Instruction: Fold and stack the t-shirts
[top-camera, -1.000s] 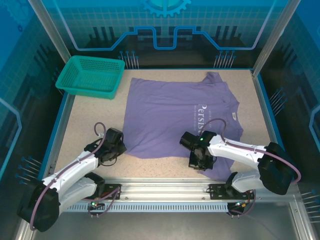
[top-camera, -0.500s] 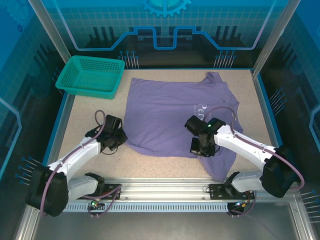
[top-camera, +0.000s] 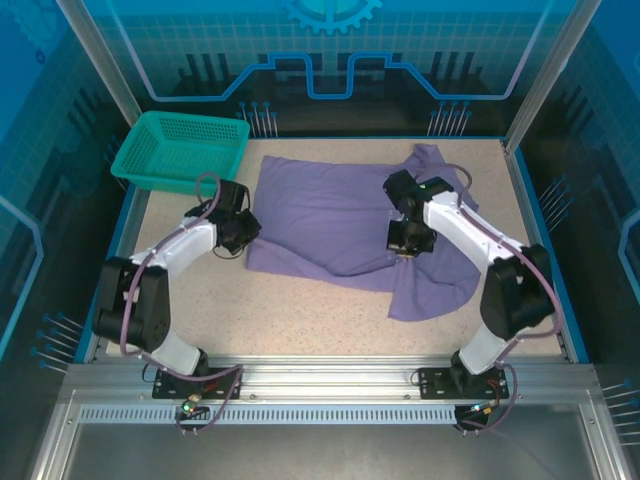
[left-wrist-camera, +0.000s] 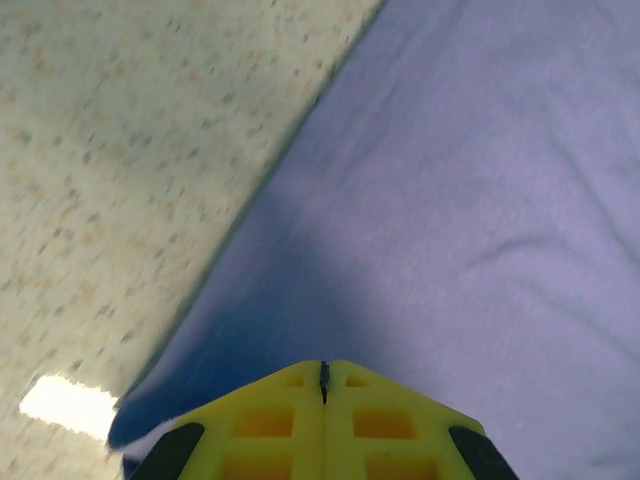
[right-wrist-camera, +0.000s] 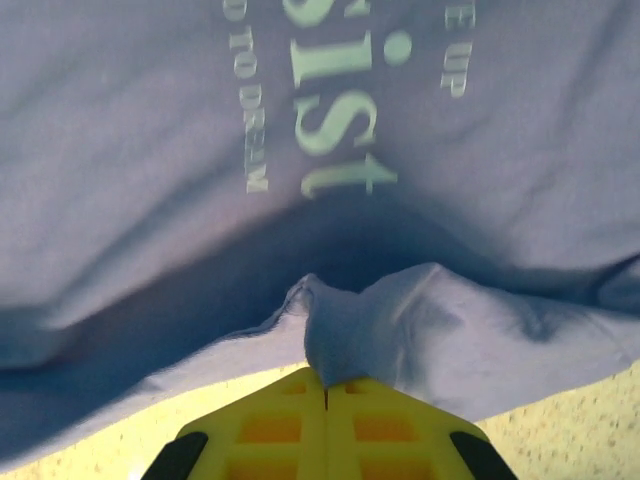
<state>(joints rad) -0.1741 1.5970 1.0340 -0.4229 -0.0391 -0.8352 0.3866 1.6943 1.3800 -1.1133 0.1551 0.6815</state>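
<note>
My left gripper moves outward over the shirt's bottom hem near the basket (left-wrist-camera: 300, 215) next and releases the fabric, since the shirt's near part is only partly doubled over.
The lavender t-shirt (top-camera: 320, 215) lies across the back half of the table, its near part lifted and doubled toward the back. My left gripper (top-camera: 243, 232) is at the shirt's left edge, shut on the fabric. From the left wrist, its yellow fingertips (left-wrist-camera: 323, 368) are pressed together over the purple cloth (left-wrist-camera: 480, 180). My right gripper (top-camera: 405, 245) is over the shirt's right half. In the right wrist view, a pinched peak of t-shirt hem (right-wrist-camera: 340, 310) comes out of the shut right gripper (right-wrist-camera: 326, 385). White lettering (right-wrist-camera: 335, 60) shows on the layer beyond.
A teal mesh basket (top-camera: 182, 150) stands at the back left corner, just behind the left arm. The speckled table (top-camera: 300, 320) is bare in front of the shirt. Blue rails and walls border the table at the back, left and right, and a silver metal rail runs along the front.
Both grippers have travelled away from the near edge toward the back, dragging the shirt's near hem with them. The shirt now covers less table, and its lettering is hidden from above.
</note>
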